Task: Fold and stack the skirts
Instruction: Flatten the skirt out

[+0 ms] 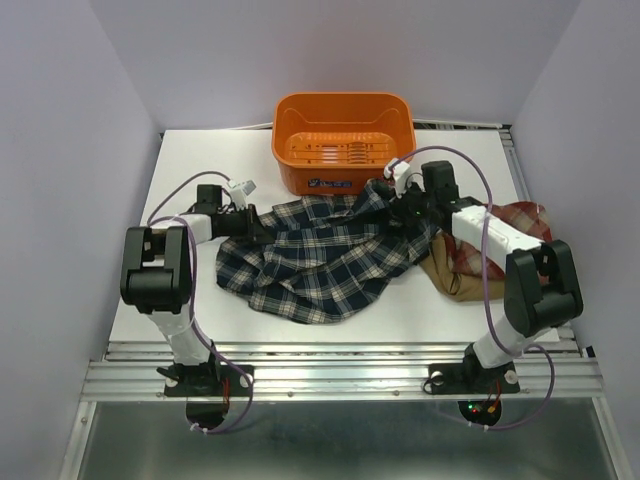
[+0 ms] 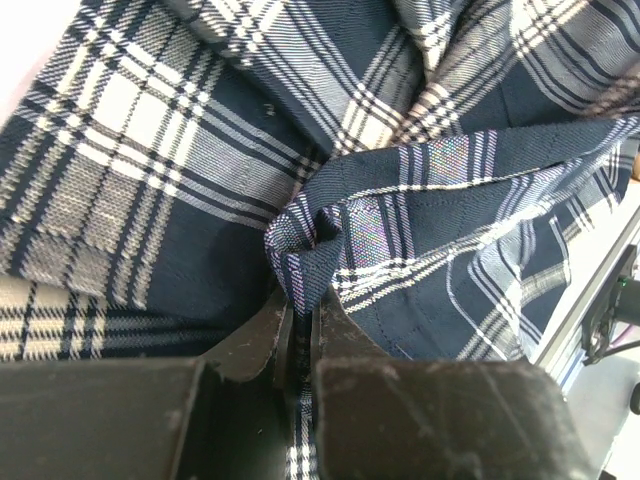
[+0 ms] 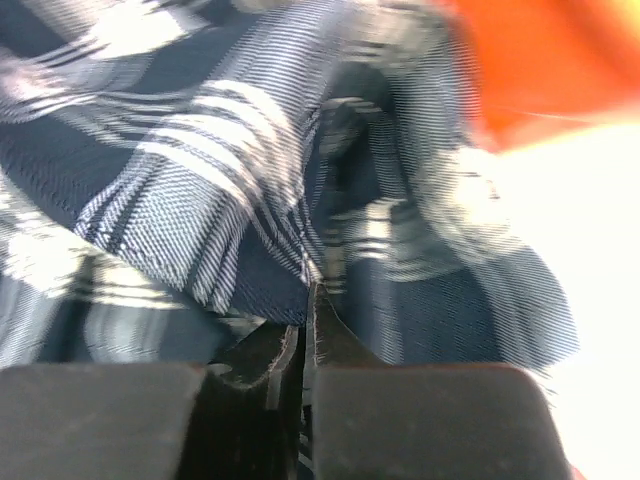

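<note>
Next, my left gripper lifts the pinched edge high up and a little back, then releases it in the air so it drops to the table, as the plaid skirt lies crumpled.
The navy-green-white plaid skirt (image 1: 320, 255) lies crumpled across the middle of the table. My left gripper (image 1: 248, 222) is shut on its left edge; in the left wrist view the cloth (image 2: 200, 180) is pinched between the closed fingers (image 2: 300, 320). My right gripper (image 1: 408, 208) is shut on the skirt's upper right corner; the right wrist view shows blurred plaid cloth (image 3: 200, 190) clamped in the closed jaws. The tan skirt (image 1: 452, 275) and the red-and-white plaid skirt (image 1: 522, 220) lie bunched under and behind my right arm.
An orange plastic basket (image 1: 343, 140) stands at the back centre, just behind the plaid skirt and close to my right gripper; it shows orange in the right wrist view (image 3: 550, 70). White table (image 1: 190, 160) lies to the left.
</note>
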